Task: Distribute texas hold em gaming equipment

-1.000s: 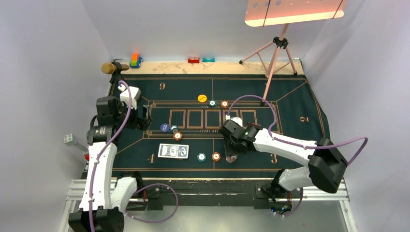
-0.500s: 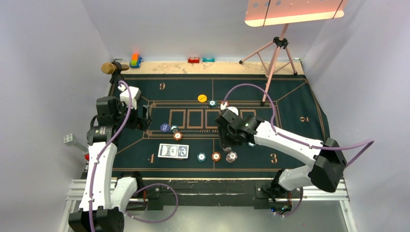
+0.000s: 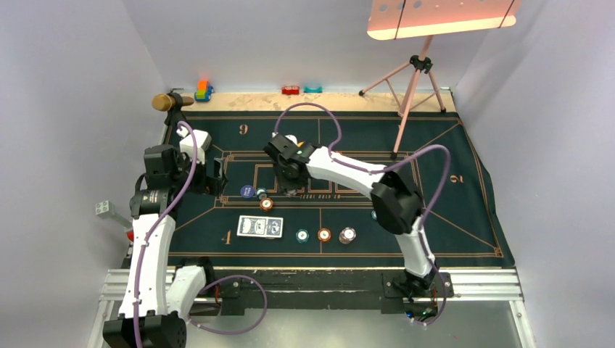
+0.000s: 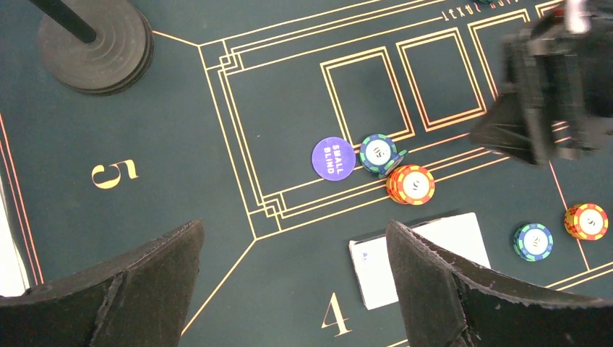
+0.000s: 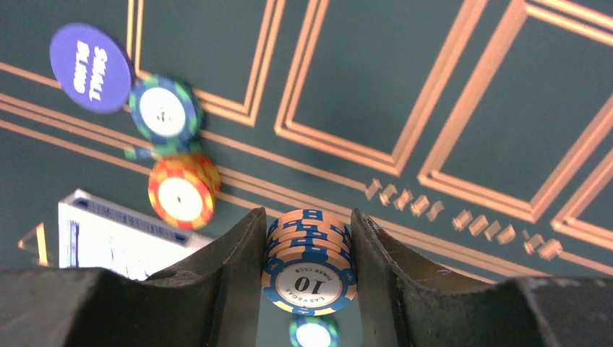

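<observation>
My right gripper will next go down toward the teal and orange chips, onto the clear mat beside the teal chip, as they already sit beside the small-blind disc (image 3: 246, 191).
My right gripper (image 5: 307, 218) is shut on a stack of tan-and-blue "10" chips (image 5: 309, 269), held above the dark green mat (image 3: 435, 145). In the top view the right gripper (image 3: 290, 188) hangs over the gold card boxes. Just left of it lie the navy small-blind disc (image 3: 246, 191), a teal chip (image 3: 261, 193), an orange chip (image 3: 267, 204) and the blue-backed cards (image 3: 259, 227). My left gripper (image 4: 293, 282) is open over the left side of the mat, nothing between its fingers (image 4: 441, 282). Near the front edge sit a teal chip (image 3: 302, 235), an orange chip (image 3: 324, 235) and a white-grey stack (image 3: 348, 235).
A pink tripod stand (image 3: 410, 87) stands at the back right of the mat. Small colourful toys (image 3: 204, 90) line the far edge. A black round stand base (image 4: 94, 47) sits at the mat's far left corner. The right arm's elbow (image 3: 395, 199) hangs over the mat's right side.
The right arm has swung from the front middle of the mat to just left of the mat's centre, carrying the chip stack. The white-grey stack stays by the front edge. The left arm has not moved.
</observation>
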`<state>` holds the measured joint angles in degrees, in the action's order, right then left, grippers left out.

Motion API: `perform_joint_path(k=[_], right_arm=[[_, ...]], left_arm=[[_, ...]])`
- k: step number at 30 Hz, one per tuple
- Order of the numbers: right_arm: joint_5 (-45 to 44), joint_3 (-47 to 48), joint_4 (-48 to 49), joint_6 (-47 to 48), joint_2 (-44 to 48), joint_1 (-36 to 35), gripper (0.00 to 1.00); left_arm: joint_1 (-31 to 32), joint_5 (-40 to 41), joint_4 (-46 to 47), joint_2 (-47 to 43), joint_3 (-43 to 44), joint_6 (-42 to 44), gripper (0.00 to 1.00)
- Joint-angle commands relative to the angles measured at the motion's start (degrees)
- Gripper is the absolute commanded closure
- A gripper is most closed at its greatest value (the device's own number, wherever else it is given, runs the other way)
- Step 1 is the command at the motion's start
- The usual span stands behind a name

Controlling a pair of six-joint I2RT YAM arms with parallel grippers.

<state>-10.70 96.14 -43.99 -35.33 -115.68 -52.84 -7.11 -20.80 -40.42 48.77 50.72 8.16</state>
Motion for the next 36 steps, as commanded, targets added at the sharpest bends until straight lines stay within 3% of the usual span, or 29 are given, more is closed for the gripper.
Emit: perform_joint_path(k=[1,17,20,24,28,36], right_arm=[[0.34,10.65,-0.17,2.24,-7.23,-0.07,0.92],[1.64,27.47,-1.2,2.29,-23.13,0.18,0.92],[2.27,27.85,-1.05,2.33,-24.2,0.28,0.82],[3.13,28.34,-1.32,2.64,-25.07,0.45,0.49],[2.74,28.49,-1.63,3.19,-23.9,0.67,0.29],[-1.55,30.09,-4.63,5.01,-16.63,2.95,0.25]], left_arm=[[-0.51,-0.72,0.71,-0.83,-0.23,0.76,0.0],[-0.49,-1.18,0.77,-1.04,-0.3,0.76,0.0],[-0.53,-1.22,0.79,-0.78,-0.25,0.83,0.0],[-0.56,-1.42,0.8,-0.6,-0.27,0.78,0.0],[-0.58,-1.44,0.87,-0.58,-0.36,0.79,0.0],[-0.53,-1.36,0.93,-0.68,-0.36,0.68,0.0]])
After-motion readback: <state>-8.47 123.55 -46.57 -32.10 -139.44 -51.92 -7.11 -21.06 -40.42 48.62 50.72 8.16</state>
